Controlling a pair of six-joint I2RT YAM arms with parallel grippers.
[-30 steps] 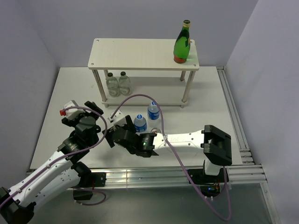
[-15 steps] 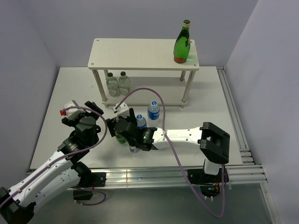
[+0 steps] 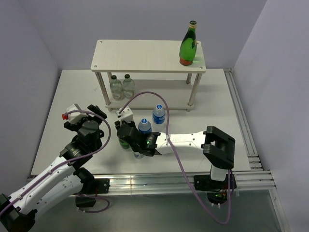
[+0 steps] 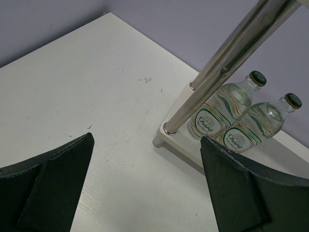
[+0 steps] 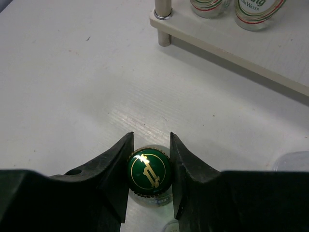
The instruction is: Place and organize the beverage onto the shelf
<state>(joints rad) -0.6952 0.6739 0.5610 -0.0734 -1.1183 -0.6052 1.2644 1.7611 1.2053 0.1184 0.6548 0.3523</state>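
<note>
My right gripper is holding the bottle and will next lift it up and outward to the bare top board (image 3: 167,61) beside the matching green bottle and release it there.
The shelf (image 3: 145,55) stands at the back of the table. One tall green bottle (image 3: 188,46) is upright on the right end of its top board. Two clear glass bottles (image 3: 116,87) (image 3: 128,86) sit on the left of the lower board; the left wrist view shows them too (image 4: 218,108). Two blue-labelled water bottles (image 3: 145,126) (image 3: 158,115) stand on the table. My right gripper (image 5: 150,145) is shut on the green gold-marked cap of a second green bottle (image 5: 149,171), which is upright and mostly hidden under the gripper (image 3: 128,134). My left gripper (image 4: 145,183) is open and holds nothing.
The shelf's front left leg (image 4: 212,77) rises just ahead of my left gripper (image 3: 99,113). The lower board's edge (image 5: 231,53) lies beyond the held bottle. Side walls close in the table, and a metal rail (image 3: 241,121) runs along its right edge.
My right gripper has shifted slightly toward the shelf, settled over the green bottle on the table and shut on its cap. The left arm has not moved.
</note>
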